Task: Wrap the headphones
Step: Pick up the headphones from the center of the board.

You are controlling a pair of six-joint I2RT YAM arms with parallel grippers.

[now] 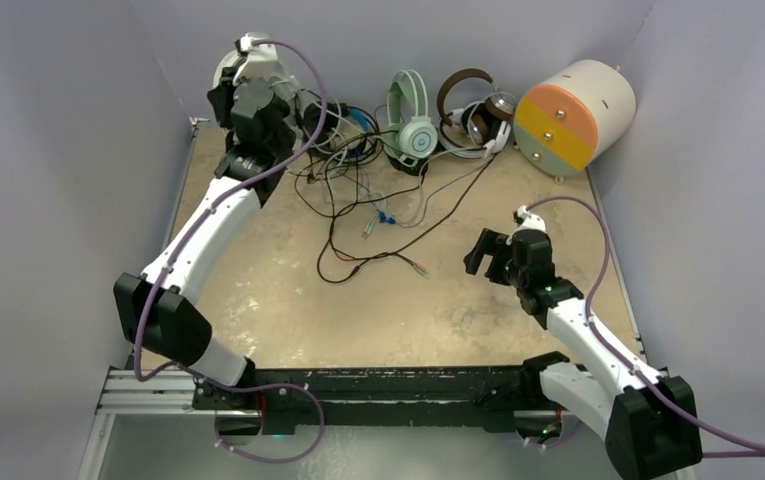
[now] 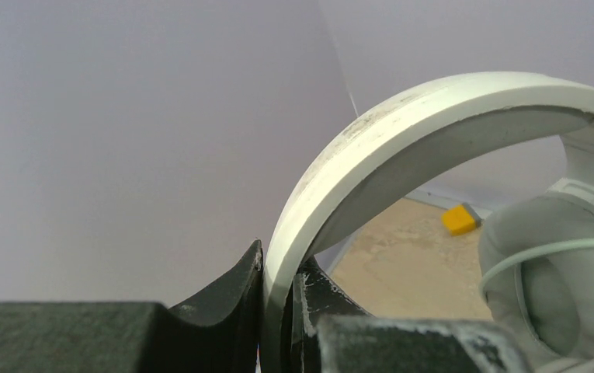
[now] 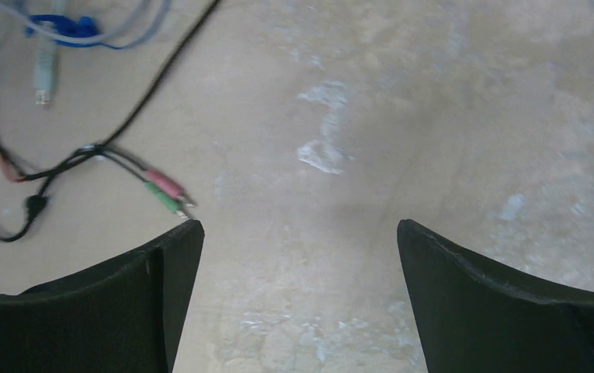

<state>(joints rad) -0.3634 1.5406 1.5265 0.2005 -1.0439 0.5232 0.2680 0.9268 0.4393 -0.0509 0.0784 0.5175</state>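
Observation:
My right gripper moves left and up next, toward the held headphones and onto the thin black cable point(image 1: 335, 213), since its open fingers hover over bare table.
My left gripper point(image 1: 246, 92) is at the back left corner, shut on the headband point(image 2: 402, 132) of the white-grey headphones; its jaws point(image 2: 282, 268) pinch the band from both sides. Its grey ear cup point(image 2: 557, 272) hangs to the right, crossed by a thin pale cable. Along the back wall stand mint-green headphones point(image 1: 413, 115), brown ones point(image 1: 466, 95), a black-and-white pair point(image 1: 490, 125) and a black pair with blue point(image 1: 346, 125). Their thin cables point(image 1: 368, 210) lie tangled on the table. My right gripper point(image 1: 480, 252) hovers open over bare table point(image 3: 300, 229), right of pink and green plugs point(image 3: 165, 192).
A big cream cylinder with an orange-and-green face point(image 1: 573, 115) sits at the back right corner. A small yellow block point(image 2: 460, 218) lies by the wall past the held headband. Grey walls close in the table on three sides. A blue cable clip point(image 3: 68, 27) lies among the cables.

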